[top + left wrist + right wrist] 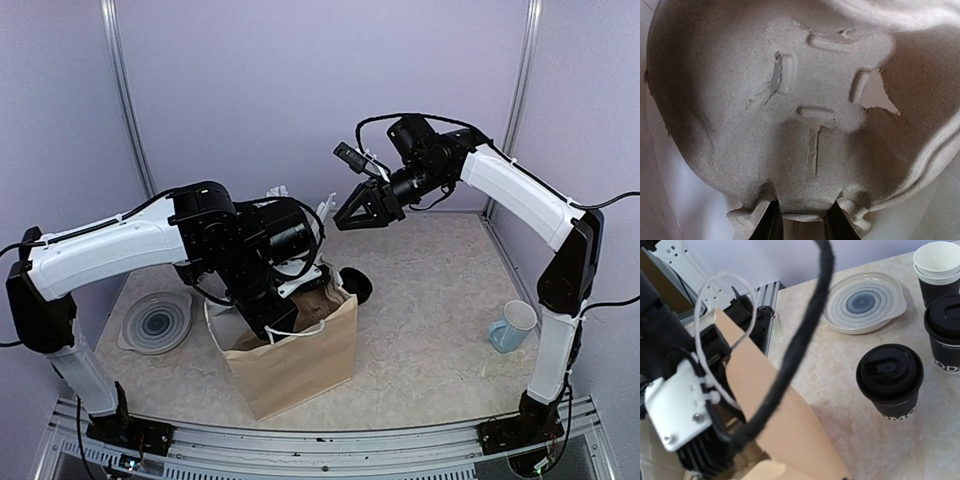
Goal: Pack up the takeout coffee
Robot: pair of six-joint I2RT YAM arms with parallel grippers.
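The left gripper should lower the pulp cup carrier, still near the opening of the paper bag, deeper inside before it lets go of the carrier's edge.
The takeout coffee (890, 381), a black paper cup with a black lid, stands on the table behind the brown paper bag (295, 360); the top view shows the cup (355, 283) too. A second lidded black cup (945, 330) stands beside it. My left gripper (805, 225) reaches down into the bag and is shut on the edge of a grey moulded pulp cup carrier (810, 100), which fills its wrist view. My right gripper (352, 213) hangs high above the bag and cup, its fingers spread and empty. Its fingertips do not show in the right wrist view.
A grey-ringed plate (155, 322) lies left of the bag. A pale blue mug (513, 327) stands at the right by the right arm. A stack of white-rimmed black cups (937, 270) is behind the lidded cups. A black cable (800, 340) crosses the right wrist view.
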